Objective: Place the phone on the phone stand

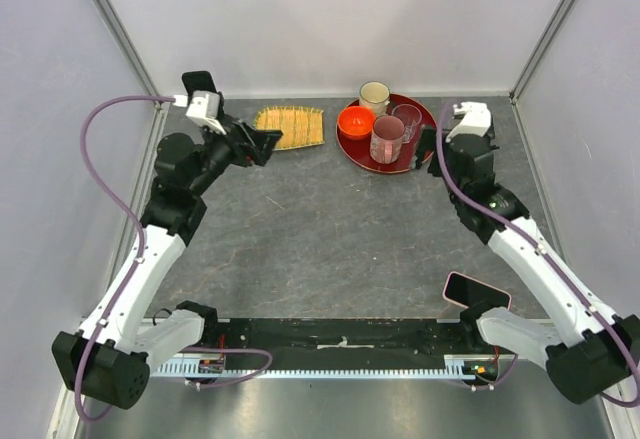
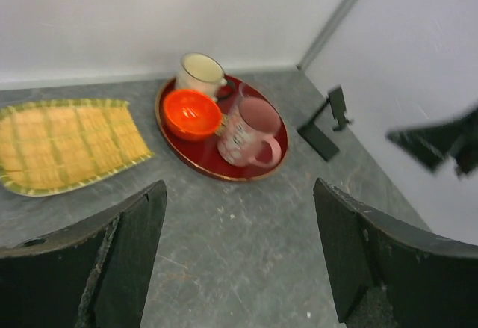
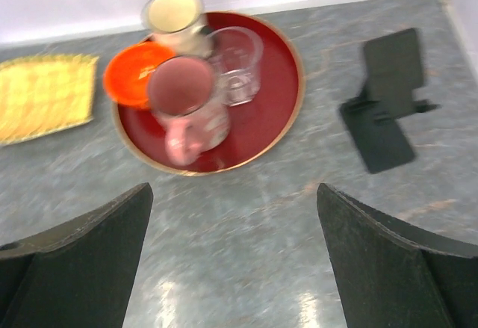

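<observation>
I will lower my right gripper toward the right in its wrist view onto the phone stand's raised plate (image 3: 392,68), as it sticks up clear of the tabletop.
The phone (image 1: 477,290), black-faced with a pink rim, lies flat at the table's near right, beside the right arm's lower link. The phone stand (image 3: 385,100) is small and black and stands right of the red tray; it also shows as the phone stand (image 2: 325,122) in the left wrist view. I cannot make it out in the top view, where the right arm covers that spot. My left gripper (image 1: 260,144) (image 2: 239,193) hovers open over bare table near the mat. The right gripper (image 1: 428,147) (image 3: 234,193) is open too, just in front of the tray and stand, nothing between its fingers.
A round red tray (image 1: 352,149) at the back carries a cream cup (image 1: 374,94), an orange bowl (image 1: 355,120), a pink mug (image 1: 387,138) and a clear glass (image 1: 407,117). A bamboo mat (image 1: 291,126) lies left of it. Pale walls close in the table on three sides.
</observation>
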{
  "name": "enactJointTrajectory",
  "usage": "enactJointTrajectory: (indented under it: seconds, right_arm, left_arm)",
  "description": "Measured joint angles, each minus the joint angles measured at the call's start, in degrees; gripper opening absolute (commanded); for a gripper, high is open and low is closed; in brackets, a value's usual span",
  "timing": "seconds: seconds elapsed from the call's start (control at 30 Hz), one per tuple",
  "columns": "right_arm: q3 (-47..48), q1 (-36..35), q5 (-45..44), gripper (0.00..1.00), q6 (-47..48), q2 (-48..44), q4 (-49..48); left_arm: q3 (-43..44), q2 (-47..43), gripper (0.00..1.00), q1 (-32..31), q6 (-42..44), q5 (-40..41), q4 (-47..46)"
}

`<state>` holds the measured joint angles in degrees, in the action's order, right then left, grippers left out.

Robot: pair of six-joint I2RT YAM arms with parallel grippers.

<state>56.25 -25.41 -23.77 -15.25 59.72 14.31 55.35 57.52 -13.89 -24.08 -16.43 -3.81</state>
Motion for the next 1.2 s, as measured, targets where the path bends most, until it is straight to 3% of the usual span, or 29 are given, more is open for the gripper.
enactJointTrajectory:
  seconds: [0.23,0.37,0.53,0.57,0.9,1.2]
  right_arm:
    - [3.13,19.26,3.41,0.98,-1.38,7.74,-0.94]
    - [3.89,26.16,6.73,0.98,-4.66,12.72,-4.76]
    - [8.48,27.8,8.68,0.95,-6.25,21.18,-8.74]
    - [9.73,27.91,10.05,0.98,-5.46,23.08,-9.77]
    - [17.62,31.19,19.78,0.98,14.45,33.99,-10.88]
    - [19.43,37.57,27.04,0.98,21.44,43.17,-9.01]
  left_arm:
    - [-2.6,0.83,0.83,-5.62,5.46,-3.8,1.6]
    - [-3.52,1.03,0.84,-7.45,5.75,-5.79,1.84]
    - [-5.51,-0.85,0.86,-12.11,7.17,-6.16,1.81]
    - [-5.57,-1.11,0.87,-13.16,7.76,-6.14,1.84]
    - [-5.75,1.33,0.87,-14.62,9.14,-6.93,1.51]
    - [-5.57,9.55,0.86,-19.02,12.55,-8.76,2.25]
